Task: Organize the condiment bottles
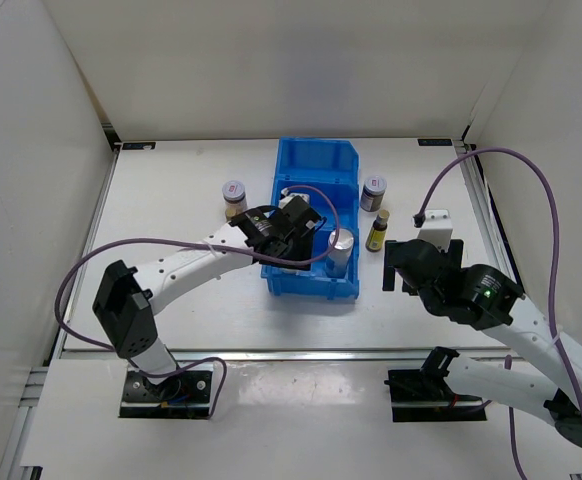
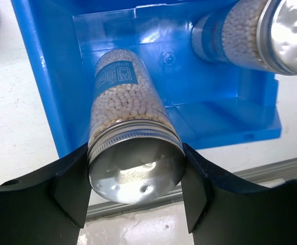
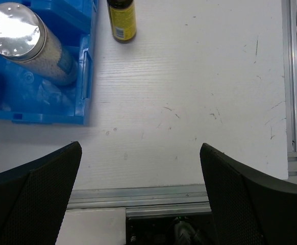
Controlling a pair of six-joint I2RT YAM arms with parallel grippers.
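Observation:
I will lower the cylinder with my left gripper next, toward the bottom of the bin below it, and let go of it there, because that bottom is free beside the second cylinder.
My left gripper (image 2: 134,153) is shut on a silver-topped pale cylinder (image 2: 123,102), with a finger on each side of its lid. The cylinder's base reaches down into the blue bin (image 2: 46,102). Seen from above, the left gripper (image 1: 289,225) hangs over the bin (image 1: 316,160). A second silver-topped cylinder (image 1: 342,245) stands in the bin's near right part and also shows as the cylinder (image 3: 21,35). My right gripper (image 3: 140,148) is open over bare table, right of the bin. A slim amber bottle (image 1: 378,230) and a squat jar (image 1: 374,190) stand right of the bin, and another jar (image 1: 234,193) stands left of it.
White walls close in the table on the left, back and right. A metal rail (image 3: 138,199) runs along the near edge, just under the right gripper. The right arm's purple cable (image 1: 531,180) arcs above the table's right side.

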